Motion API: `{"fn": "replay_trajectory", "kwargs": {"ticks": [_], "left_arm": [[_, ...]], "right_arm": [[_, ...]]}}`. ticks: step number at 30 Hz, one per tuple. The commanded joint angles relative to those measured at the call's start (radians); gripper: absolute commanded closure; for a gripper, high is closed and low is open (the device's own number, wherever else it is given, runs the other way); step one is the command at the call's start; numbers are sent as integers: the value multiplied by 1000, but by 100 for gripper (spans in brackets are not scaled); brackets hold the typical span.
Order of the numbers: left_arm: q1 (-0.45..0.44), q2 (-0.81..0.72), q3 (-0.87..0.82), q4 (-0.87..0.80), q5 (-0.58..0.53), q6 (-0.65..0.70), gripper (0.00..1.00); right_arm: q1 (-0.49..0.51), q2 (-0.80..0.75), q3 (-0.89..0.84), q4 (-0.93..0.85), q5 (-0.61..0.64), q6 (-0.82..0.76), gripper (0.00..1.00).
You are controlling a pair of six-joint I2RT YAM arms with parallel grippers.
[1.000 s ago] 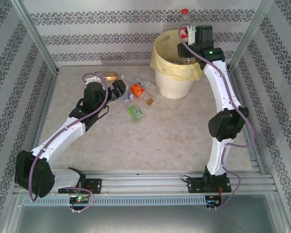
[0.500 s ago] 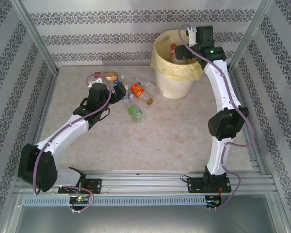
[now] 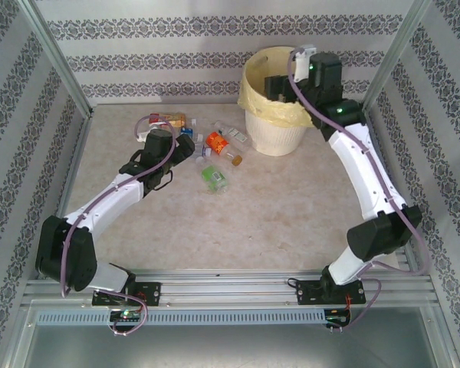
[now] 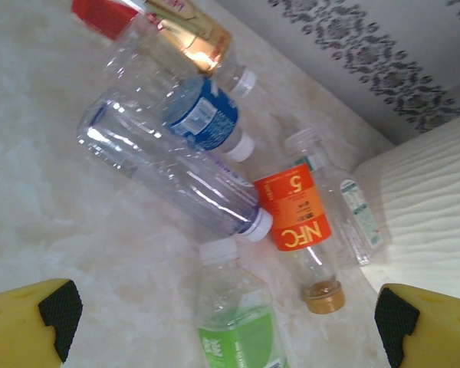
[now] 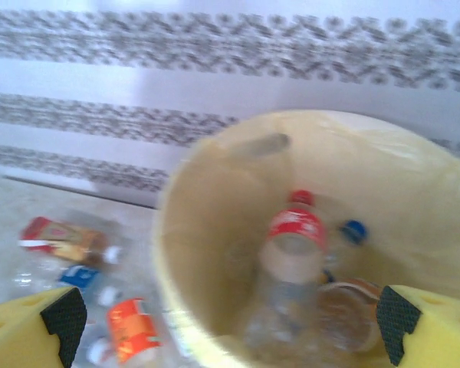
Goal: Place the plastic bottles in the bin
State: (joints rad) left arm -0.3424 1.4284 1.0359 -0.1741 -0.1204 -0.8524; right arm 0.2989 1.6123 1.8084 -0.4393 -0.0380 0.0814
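My right gripper will next come back from the bin's opening and down onto the green-labelled bottle's middle [image 3: 214, 178], as this bottle lies on the cluster's open near side.
Several plastic bottles lie in a cluster on the table left of the bin [image 3: 254, 130]: an orange-labelled one [image 3: 216, 142] [image 4: 297, 211], a green-labelled one [image 3: 214, 177] [image 4: 238, 326], a blue-labelled one [image 4: 203, 115], a long clear one [image 4: 165, 165] and a red-and-gold one [image 3: 169, 119] [image 4: 185, 27]. My left gripper [image 3: 190, 147] [image 4: 226, 322] hovers open over this cluster, nothing between its fingers. My right gripper [image 3: 280, 84] [image 5: 226, 322] is open above the bin's mouth. Inside the bin [image 5: 207, 230] rest a red-labelled bottle [image 5: 294, 230], a blue-capped one [image 5: 354, 228] and a brownish one [image 5: 343, 314].
Patterned walls close the table at the back and both sides. The bin's ribbed wall [image 4: 429, 207] stands just right of the bottle cluster. Bare table [image 3: 276, 207] stretches between the cluster and the arm bases.
The right gripper opened and the red-labelled bottle it held above the bin dropped inside. The right arm swung its elbow outward. The left gripper moved closer to the bottle cluster.
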Motion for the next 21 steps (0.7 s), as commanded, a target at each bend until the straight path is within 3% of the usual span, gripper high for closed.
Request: {"fn": "replay_trajectory", "kwargs": {"ticks": [1, 6, 12, 21], "left_arm": [[21, 22, 47, -101, -36, -61, 1], [44, 27, 46, -163, -62, -112, 1], [59, 7, 13, -163, -75, -148, 1], [74, -12, -16, -164, -74, -163, 1]], "right_arm": [[69, -28, -104, 115, -51, 48, 2], [212, -24, -248, 124, 42, 99, 2], [311, 48, -359, 119, 13, 194, 2], [393, 236, -300, -3, 18, 163, 2]]}}
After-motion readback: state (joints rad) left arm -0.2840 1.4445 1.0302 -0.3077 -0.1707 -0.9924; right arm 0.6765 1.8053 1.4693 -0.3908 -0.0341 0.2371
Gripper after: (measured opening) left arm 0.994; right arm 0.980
